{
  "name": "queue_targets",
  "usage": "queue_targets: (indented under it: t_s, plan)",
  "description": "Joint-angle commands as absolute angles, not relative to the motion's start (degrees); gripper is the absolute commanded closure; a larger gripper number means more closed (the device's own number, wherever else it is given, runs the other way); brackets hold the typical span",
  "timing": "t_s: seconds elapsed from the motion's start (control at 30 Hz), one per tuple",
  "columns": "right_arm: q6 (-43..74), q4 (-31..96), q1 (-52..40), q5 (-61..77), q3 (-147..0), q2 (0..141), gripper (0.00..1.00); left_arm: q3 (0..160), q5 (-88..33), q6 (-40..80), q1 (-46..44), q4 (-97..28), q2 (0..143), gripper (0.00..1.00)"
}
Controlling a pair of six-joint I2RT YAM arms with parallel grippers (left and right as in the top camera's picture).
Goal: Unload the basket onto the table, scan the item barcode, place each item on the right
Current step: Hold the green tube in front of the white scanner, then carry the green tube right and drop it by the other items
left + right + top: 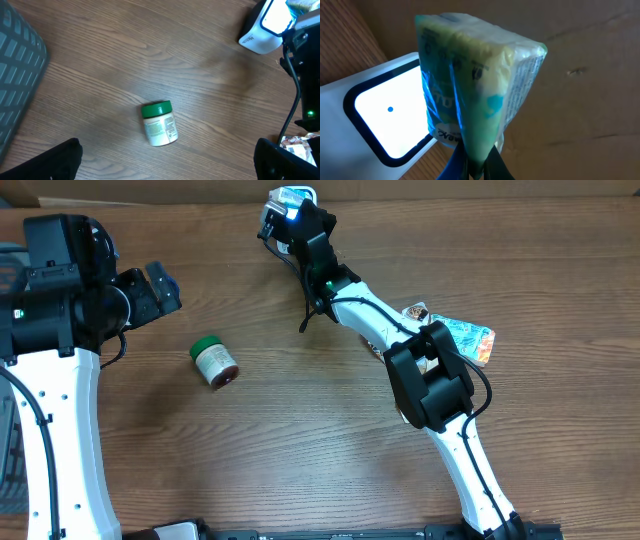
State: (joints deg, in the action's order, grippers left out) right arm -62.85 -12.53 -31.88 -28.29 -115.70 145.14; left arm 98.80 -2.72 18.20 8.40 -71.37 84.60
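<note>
The yellow-green packet already faces the glowing scanner, so next my right gripper will carry it back over the colourful packets and let go of its bottom seam there.
My right gripper (477, 162) is shut on the bottom seam of a yellow-green packet (475, 85) in a clear bluish wrapper. It holds the packet upright, right in front of the white barcode scanner (385, 120), whose window glows white. In the overhead view the right gripper (288, 210) and the packet (292, 194) are at the far top centre, over the scanner (268, 218). At the left my left gripper (167, 288) stands open and holds nothing. From the left wrist view, its fingers (55, 162) frame the green-lidded jar on the table.
A small white jar with a green lid (213, 363) lies on its side between the arms, also in the left wrist view (160, 123). Colourful packets (462, 337) lie beside the right arm. A grey basket (17, 65) stands at the left. A cardboard wall (580, 60) backs the scanner.
</note>
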Motion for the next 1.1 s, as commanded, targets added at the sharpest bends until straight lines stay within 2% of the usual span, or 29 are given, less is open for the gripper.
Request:
queue_targets:
  t_s: [0.0,0.23,0.43,0.63,0.8,0.93,0.97,1.07]
  plan:
    - [-62.89,-12.8,-31.81,-27.55,-116.2,145.75,0.96,99.66,-2.35,17.76,8.71,-71.4,83.92,0.0]
    - [-62.89,-11.57,-31.9,-27.59,-116.2,145.73,0.96,99.66,-2.35,17.76,8.71,-71.4,83.92,0.0]
    - [-62.63,-4.43,-32.82,-27.53,-116.2,143.39,0.96,99.66,-2.35,17.76,8.71,-71.4,83.92,0.0]
    - [-51.09,4.75,-34.94,-26.44,-116.22,135.72,0.96,99.66,-2.35,17.76,8.71,-71.4,83.92,0.0]
    - [-34.5,21.06,-36.45,-19.2,-116.22,128.11,0.96,99.66,-2.35,17.76,8.71,-71.4,83.92,0.0]
    - [-11.7,35.42,-36.58,-8.36,-116.22,122.06,0.96,99.66,-2.35,17.76,8.71,-71.4,83.92,0.01]
    - [-1.15,43.53,-35.97,-2.13,-116.22,119.68,0.96,99.66,-2.33,17.76,8.71,-71.4,83.92,0.0]
    - [4.91,54.96,-34.76,3.4,-116.22,118.1,0.96,99.66,-2.35,17.76,8.71,-71.4,83.92,0.0]
